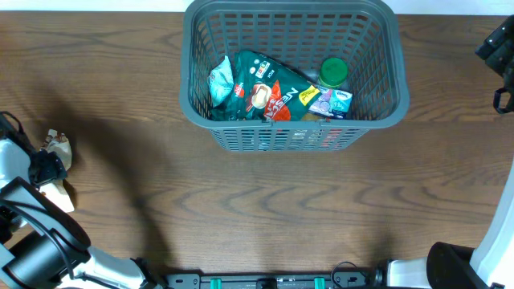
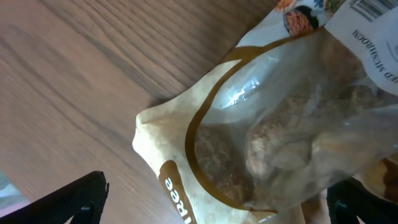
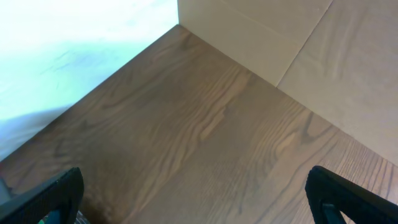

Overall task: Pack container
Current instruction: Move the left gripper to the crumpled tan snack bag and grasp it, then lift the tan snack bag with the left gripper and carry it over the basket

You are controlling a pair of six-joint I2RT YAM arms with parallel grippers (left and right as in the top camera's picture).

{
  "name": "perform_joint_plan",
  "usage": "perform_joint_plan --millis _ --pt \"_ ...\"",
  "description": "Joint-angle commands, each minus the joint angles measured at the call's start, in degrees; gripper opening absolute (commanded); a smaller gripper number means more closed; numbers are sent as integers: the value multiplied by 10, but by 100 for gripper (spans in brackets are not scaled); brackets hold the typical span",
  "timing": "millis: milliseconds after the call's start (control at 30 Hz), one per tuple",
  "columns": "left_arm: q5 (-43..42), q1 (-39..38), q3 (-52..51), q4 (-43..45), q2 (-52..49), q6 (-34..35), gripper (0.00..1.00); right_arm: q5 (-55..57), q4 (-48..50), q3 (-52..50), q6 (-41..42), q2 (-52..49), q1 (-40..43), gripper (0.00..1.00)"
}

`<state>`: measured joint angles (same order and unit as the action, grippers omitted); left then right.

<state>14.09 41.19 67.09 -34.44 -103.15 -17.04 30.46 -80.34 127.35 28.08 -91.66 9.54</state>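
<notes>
I will next lower my left gripper onto the cream and brown packet's clear window (image 2: 239, 174) and close its fingers across it, since the packet is between them.
The dark grey slotted container (image 1: 189, 76) stands at the back centre of the table. It holds a green snack packet (image 1: 261, 90), a light blue packet (image 1: 221, 80), a green-lidded jar (image 1: 333, 71) and a small pale pack (image 1: 339, 101). A cream and brown packet with a clear window (image 1: 59, 149) lies at the table's far left. My left gripper (image 1: 50, 168) is open over it; in the left wrist view the packet (image 2: 273, 124) lies between the spread fingers (image 2: 214, 199). My right gripper (image 1: 502, 56) is open and empty at the far right, over bare wood (image 3: 196, 186).
The wooden table (image 1: 265, 201) stretches in front of the container. In the right wrist view a pale board (image 3: 261, 31) borders the table's far edge. Arm bases and cables sit along the front edge (image 1: 265, 281).
</notes>
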Motion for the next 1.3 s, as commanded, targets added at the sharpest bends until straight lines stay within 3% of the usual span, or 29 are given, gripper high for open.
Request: perform_joint_plan --millis 0,300,400,433,467,533,800,1267 --pt "-49 2 -2 -1 -28 -12 95 6 -1 -1 6 2 2 99" --pt "-78 -13 -2 -2 -79 -2 95 6 -1 -1 6 2 2 99" --pt "-109 -18 -2 -2 -89 8 84 6 -1 -1 6 2 2 99" --pt "-130 -19 -2 -2 -90 8 73 6 -1 -1 6 2 2 99" --pt "-153 -19 -2 -2 -90 8 45 6 -1 -1 6 2 2 99" --pt "-183 -20 -2 0 -90 8 6 6 -1 -1 6 2 2 99" --pt "-232 -20 -1 -9 -76 80 6 6 -1 -1 6 2 2 99" --pt "-516 -36 93 -20 80 130 6 6 -1 -1 6 2 2 99"
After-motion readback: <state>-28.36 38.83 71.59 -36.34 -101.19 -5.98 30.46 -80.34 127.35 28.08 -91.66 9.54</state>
